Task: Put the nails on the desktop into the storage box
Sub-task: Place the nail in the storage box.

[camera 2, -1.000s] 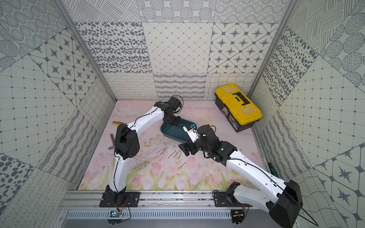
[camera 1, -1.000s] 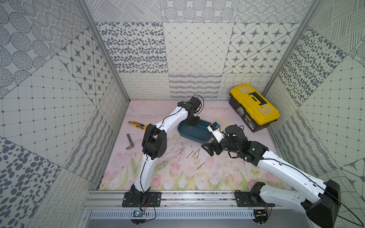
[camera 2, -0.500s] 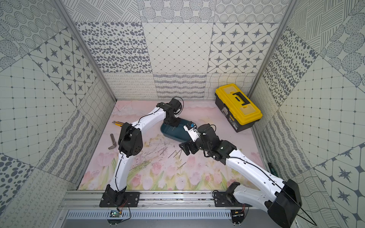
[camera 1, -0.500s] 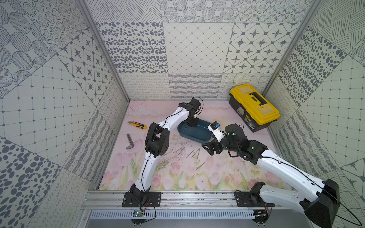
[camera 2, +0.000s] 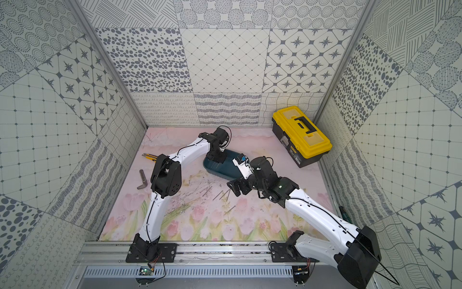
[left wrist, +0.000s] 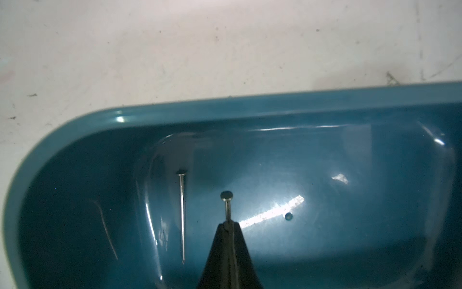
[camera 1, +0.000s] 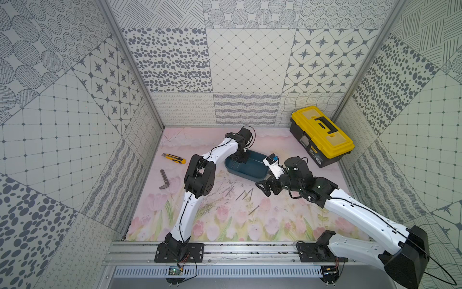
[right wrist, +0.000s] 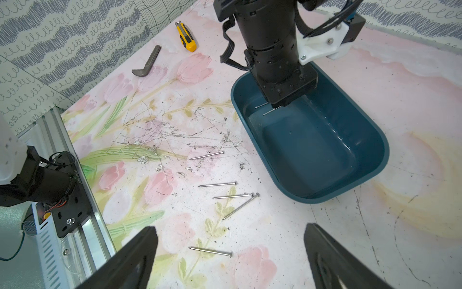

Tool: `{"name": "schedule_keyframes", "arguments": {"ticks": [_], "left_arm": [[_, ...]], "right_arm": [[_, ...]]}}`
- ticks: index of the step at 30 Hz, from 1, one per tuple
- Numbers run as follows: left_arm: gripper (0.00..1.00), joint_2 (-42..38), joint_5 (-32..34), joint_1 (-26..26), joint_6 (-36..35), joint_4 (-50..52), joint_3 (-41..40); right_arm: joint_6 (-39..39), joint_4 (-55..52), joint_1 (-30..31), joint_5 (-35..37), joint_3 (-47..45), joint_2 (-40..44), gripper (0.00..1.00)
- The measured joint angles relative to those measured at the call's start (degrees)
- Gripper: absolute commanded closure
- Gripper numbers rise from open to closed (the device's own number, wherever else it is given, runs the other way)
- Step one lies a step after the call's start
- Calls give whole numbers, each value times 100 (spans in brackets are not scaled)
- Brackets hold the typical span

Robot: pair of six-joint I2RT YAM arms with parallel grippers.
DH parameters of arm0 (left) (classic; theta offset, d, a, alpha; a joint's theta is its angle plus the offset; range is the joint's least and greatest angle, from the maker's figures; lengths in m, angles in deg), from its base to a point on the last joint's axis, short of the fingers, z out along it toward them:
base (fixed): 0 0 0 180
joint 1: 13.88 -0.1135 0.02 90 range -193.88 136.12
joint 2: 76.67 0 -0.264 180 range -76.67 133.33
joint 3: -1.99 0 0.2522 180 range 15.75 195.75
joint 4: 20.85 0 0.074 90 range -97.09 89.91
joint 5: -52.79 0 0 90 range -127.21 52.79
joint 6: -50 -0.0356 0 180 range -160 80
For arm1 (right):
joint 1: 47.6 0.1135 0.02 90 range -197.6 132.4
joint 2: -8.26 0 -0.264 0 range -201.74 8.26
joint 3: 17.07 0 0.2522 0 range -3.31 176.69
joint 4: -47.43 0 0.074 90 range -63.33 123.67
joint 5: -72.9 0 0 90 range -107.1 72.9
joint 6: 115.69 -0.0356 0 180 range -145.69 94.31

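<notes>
I will lower the nail in my left gripper, still above the storage box's bottom, toward the bare part of the bottom (left wrist: 205, 200) beside the second nail and release it.
The dark teal storage box (camera 1: 250, 172) (camera 2: 220, 170) sits mid-desktop (camera 1: 275, 220). My left gripper (camera 1: 240, 160) (left wrist: 228, 224) reaches down inside it, shut on a nail (left wrist: 227, 202) whose head sticks out past the tips. A second nail (left wrist: 182, 217) lies on the box floor. Several nails (right wrist: 217, 184) (camera 1: 244, 195) lie loose on the tulip-printed surface in front of the box. My right gripper (camera 1: 264, 188) (right wrist: 230, 227) hovers open above them, close to the box's near right corner, with one nail (right wrist: 210, 251) lying between its fingers' lines.
A yellow-lidded black toolbox (camera 1: 322, 135) stands at the back right. A yellow utility knife (camera 1: 173, 158) and a bent grey metal bar (camera 1: 164, 179) lie at the left by the wall. The metal rail (camera 1: 237, 252) runs along the front edge.
The left arm's elbow has shifted slightly to the right while its gripper stays in the box. The right arm has barely moved.
</notes>
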Motion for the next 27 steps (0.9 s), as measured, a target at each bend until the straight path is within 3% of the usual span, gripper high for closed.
{"name": "schedule_keyframes", "arguments": {"ticks": [27], "left_arm": [[100,249,374,-11,-151,-186,-26]], "right_arm": [[-44,13,-13,-90,-2,-125,3]]}}
